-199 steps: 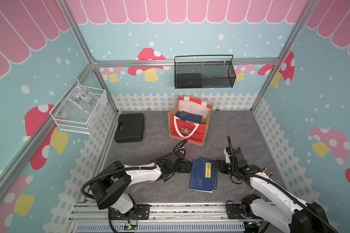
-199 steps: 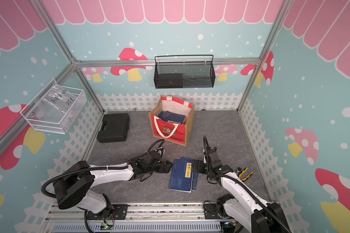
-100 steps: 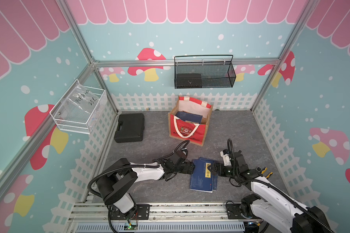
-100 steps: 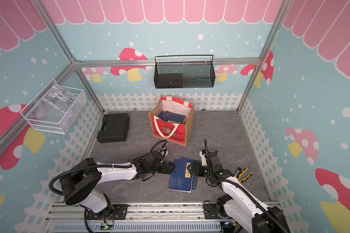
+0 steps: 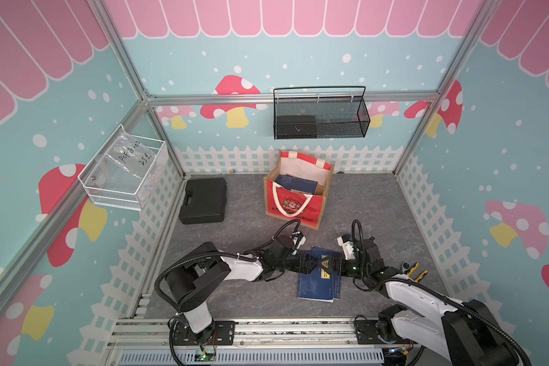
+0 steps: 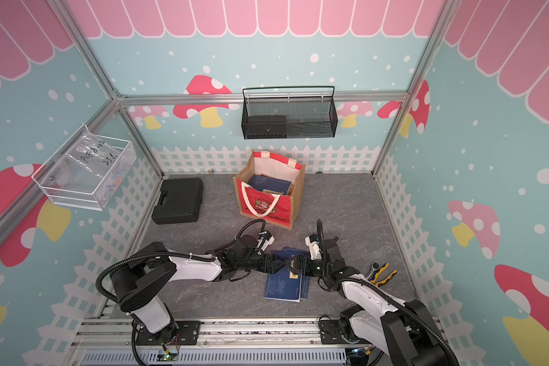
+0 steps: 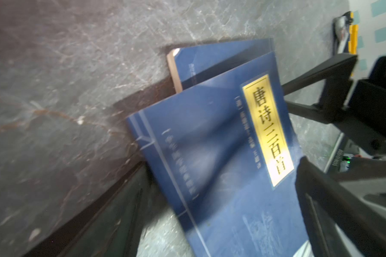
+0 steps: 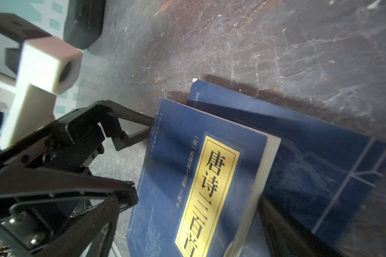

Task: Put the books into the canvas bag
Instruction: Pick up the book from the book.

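Observation:
The book beneath sticks out on the opposite side, so I will move my left gripper sideways, away from my right gripper, toward the top book's spine edge (image 7: 161, 167) and close there.
A small stack of dark blue books (image 5: 318, 280) lies flat on the grey floor at the front centre. The top book (image 7: 221, 155) carries a yellow title label, and another book (image 7: 210, 60) juts out beneath it. My left gripper (image 5: 309, 263) comes in from the left and my right gripper (image 5: 331, 265) from the right. Both stand open low over the far end of the stack, their fingertips facing each other across a small gap. In the right wrist view the top book (image 8: 187, 178) lies between the spread fingers. The canvas bag (image 5: 317, 207) stands open behind, with blue books (image 5: 295, 185) inside.
A black plastic case (image 5: 203, 200) lies at the back left. Yellow-handled pliers (image 5: 414, 270) lie right of my right arm. A black mesh basket (image 5: 320, 117) hangs on the back wall and a white wire basket (image 5: 124, 171) on the left wall.
Both grippers have closed in from either side of the stack until their open fingers nearly meet above it. The books and the bag have stayed in place.

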You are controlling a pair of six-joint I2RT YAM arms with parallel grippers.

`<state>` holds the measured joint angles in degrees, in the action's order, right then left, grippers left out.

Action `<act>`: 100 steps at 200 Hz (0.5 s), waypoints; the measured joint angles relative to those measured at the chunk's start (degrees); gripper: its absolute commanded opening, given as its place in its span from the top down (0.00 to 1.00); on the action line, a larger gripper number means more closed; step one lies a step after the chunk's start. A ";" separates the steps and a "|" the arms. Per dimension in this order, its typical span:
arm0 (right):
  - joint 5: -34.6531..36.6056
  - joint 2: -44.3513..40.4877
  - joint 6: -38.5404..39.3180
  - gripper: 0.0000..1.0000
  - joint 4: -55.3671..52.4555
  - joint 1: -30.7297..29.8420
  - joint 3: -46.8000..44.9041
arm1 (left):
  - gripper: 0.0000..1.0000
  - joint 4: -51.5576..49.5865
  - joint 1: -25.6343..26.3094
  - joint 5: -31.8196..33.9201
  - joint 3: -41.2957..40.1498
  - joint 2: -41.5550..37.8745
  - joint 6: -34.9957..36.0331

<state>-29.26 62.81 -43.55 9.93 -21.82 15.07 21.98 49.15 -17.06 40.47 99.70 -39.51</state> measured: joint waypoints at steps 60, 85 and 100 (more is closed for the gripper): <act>-4.85 5.38 -10.25 0.01 21.73 0.02 -6.51 | 0.01 12.15 -3.67 -5.35 -4.83 1.49 -4.72; -6.03 7.39 -12.50 0.01 26.03 0.02 -7.19 | 0.07 16.13 -4.48 -7.02 -6.34 2.10 -6.16; -6.36 7.74 -13.31 0.01 26.82 0.02 -7.21 | 0.24 17.14 -4.87 -7.67 -7.21 2.21 -6.71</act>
<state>-35.62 70.54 -56.86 36.75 -21.80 7.86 39.11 44.27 -24.73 33.26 101.91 -46.22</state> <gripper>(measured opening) 0.993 0.885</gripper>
